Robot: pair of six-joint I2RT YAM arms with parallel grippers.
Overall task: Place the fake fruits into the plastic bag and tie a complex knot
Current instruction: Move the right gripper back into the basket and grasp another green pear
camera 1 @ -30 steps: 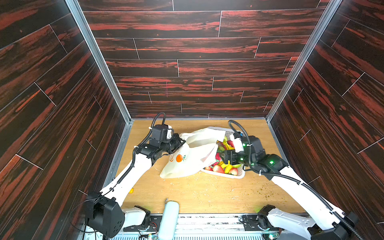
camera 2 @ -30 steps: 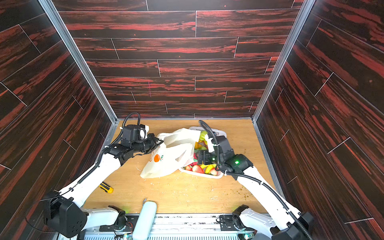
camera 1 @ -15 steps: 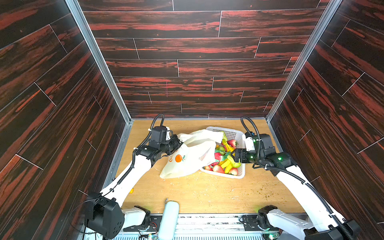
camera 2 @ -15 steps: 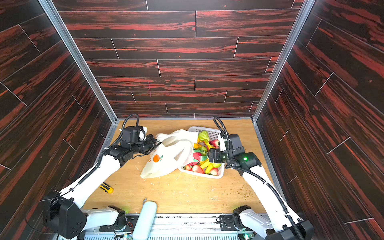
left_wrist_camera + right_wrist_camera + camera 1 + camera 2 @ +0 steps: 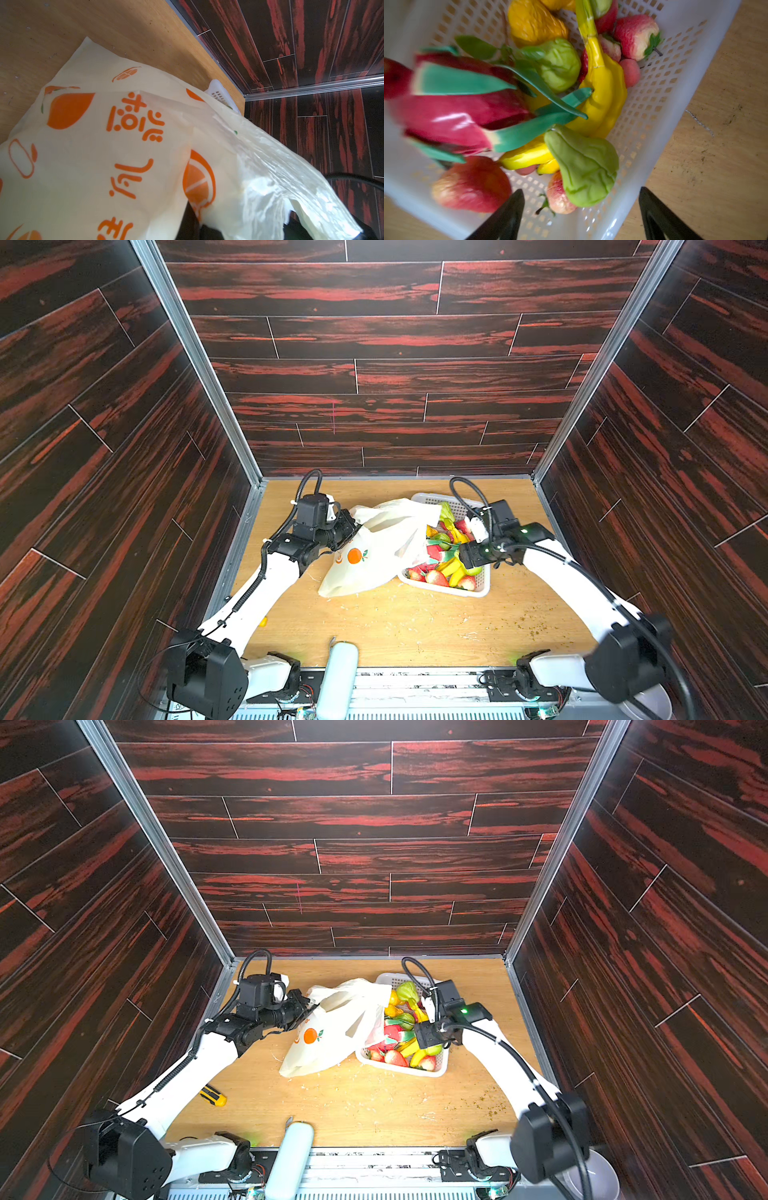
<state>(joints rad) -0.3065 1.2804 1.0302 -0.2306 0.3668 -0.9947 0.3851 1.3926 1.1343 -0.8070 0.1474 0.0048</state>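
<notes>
Next, the right gripper goes down into the white basket and closes its open fingers around the green pear's wide end (image 5: 473, 570) (image 5: 593, 182), which lies just below them.
The cream plastic bag (image 5: 374, 560) (image 5: 328, 1040) with orange prints lies on the table, and its open mouth drapes over the left part of the white basket. My left gripper (image 5: 351, 531) (image 5: 306, 1009) (image 5: 197, 220) is shut on the bag's rim at the left. The fake fruits lie piled in the basket: a dragon fruit (image 5: 456, 112), a banana bunch (image 5: 604, 93), a green pear (image 5: 583, 166) and strawberries (image 5: 436, 577). My right gripper (image 5: 463, 556) (image 5: 422, 1038) (image 5: 581, 218) hangs open and empty over the basket's near right rim, close above the pear.
The white perforated basket (image 5: 457, 593) (image 5: 401, 1071) (image 5: 664, 83) (image 5: 218, 95) stands at the table's back right. A yellow and black tool (image 5: 212, 1096) lies near the left arm. Dark wood walls close in three sides. Crumbs dot the bare tabletop (image 5: 415, 626).
My right gripper has drawn back to the right from the bag's mouth and now hangs over the basket's right side, still open. The left gripper has kept its hold on the bag.
</notes>
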